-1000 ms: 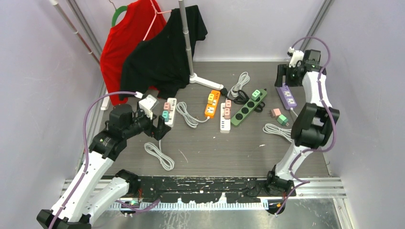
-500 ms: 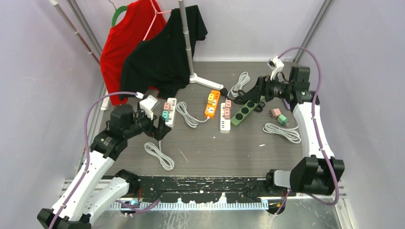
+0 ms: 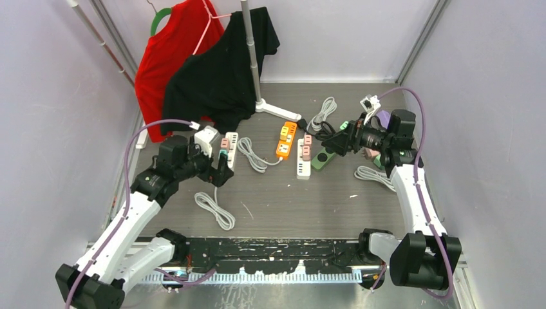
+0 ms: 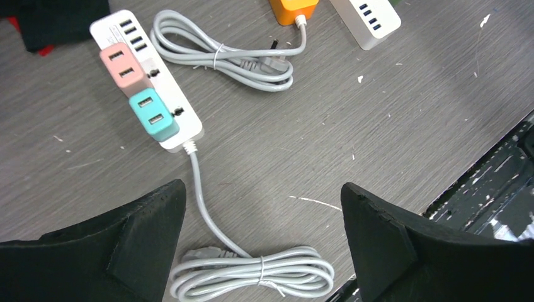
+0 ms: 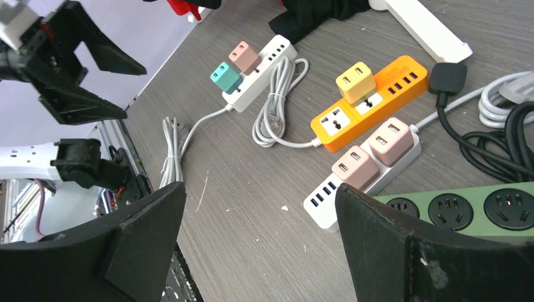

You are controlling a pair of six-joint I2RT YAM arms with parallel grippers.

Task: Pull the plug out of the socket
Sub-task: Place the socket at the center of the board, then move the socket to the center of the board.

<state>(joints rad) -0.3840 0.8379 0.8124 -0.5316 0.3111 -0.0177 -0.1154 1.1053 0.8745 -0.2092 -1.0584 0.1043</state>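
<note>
The left gripper turns and lowers outward onto the white socket strip's cord end (image 3: 232, 165) (image 4: 184, 134) beside the teal plug next, because the socket strip lies slanted to my open fingers.
A white socket strip (image 4: 184, 129) lies on the grey table with a pink plug (image 4: 126, 69) and a teal plug (image 4: 153, 114) seated in it. My left gripper (image 4: 261, 189) hovers open just short of its cord end, holding nothing. In the top view it (image 3: 221, 168) sits beside that strip (image 3: 232, 138). My right gripper (image 5: 259, 189) is open and empty above bare table near a second white strip (image 5: 321, 207) carrying two pink plugs (image 5: 391, 139). From above the right gripper (image 3: 329, 140) hangs over the green strip (image 3: 320, 161).
An orange strip (image 5: 403, 78) with a yellow plug (image 5: 356, 80) lies between the white strips. Coiled grey cables (image 4: 252, 277) lie by the left gripper. A garment stand (image 3: 254, 58) with red and black shirts stands at the back. A purple strip (image 3: 383, 117) lies far right.
The right arm swung from the back right corner to the middle, over the green strip. The left gripper edged toward the white strip. The right jaws spread wider.
</note>
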